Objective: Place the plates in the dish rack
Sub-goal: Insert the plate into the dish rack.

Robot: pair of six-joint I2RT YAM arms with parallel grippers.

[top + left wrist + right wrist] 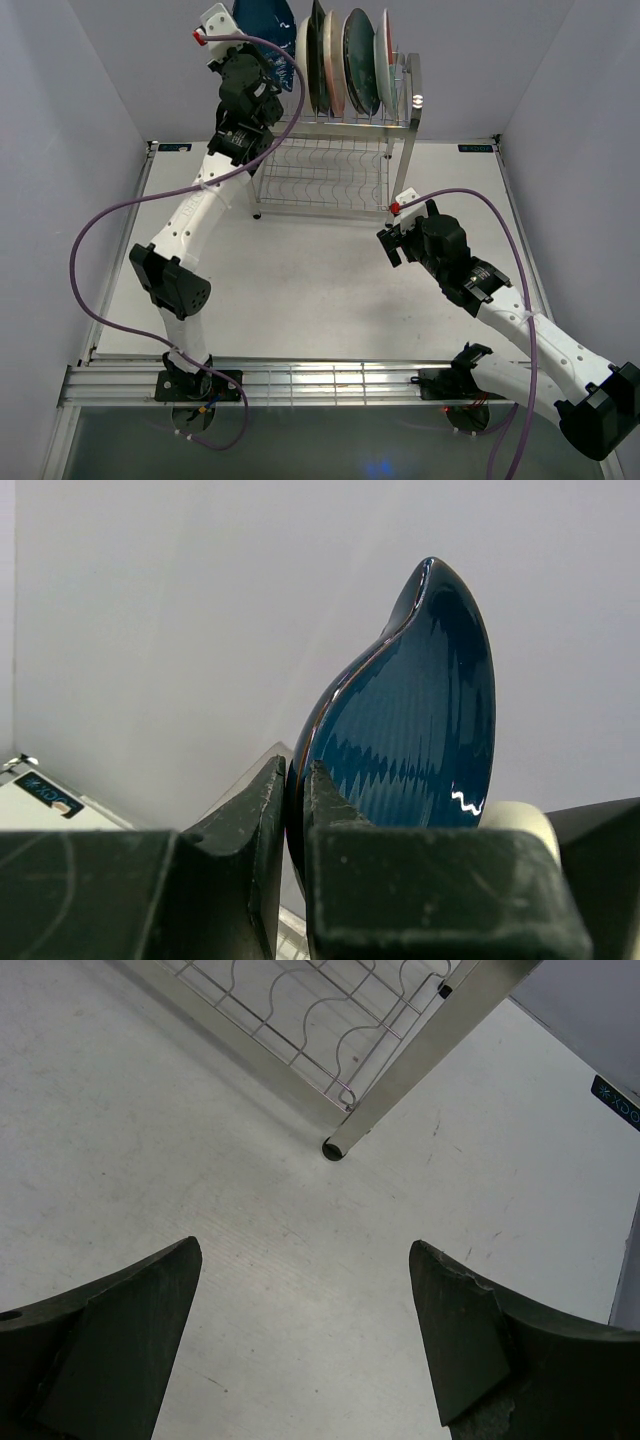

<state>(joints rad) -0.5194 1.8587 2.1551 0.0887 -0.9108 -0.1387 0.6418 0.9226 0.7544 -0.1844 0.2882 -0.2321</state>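
I need to turn my left gripper to the left in the top view and then move it down beside the cream plate, because the dark blue plate [263, 22] is at an angle to the row of plates.
The steel wire dish rack [335, 165] stands at the back of the table. Several plates stand upright in its top tier: a cream one [302, 50], a dark one [318, 55], a pink-and-cream one [335, 62], a dark teal one [360, 60] and a white one with a coloured rim [383, 52]. My left gripper [258, 58] is shut on the rim of a dark blue plate [263, 22] and holds it upright above the rack's left end. In the left wrist view the jaws [297, 772] pinch this plate [420, 730]. My right gripper [392, 243] is open and empty.
The right gripper [305, 1248] hovers over bare table in front of the rack's right front leg [420, 1060]. The rack's lower wire shelf [300, 1010] holds nothing. Grey walls close in the table at the back and both sides.
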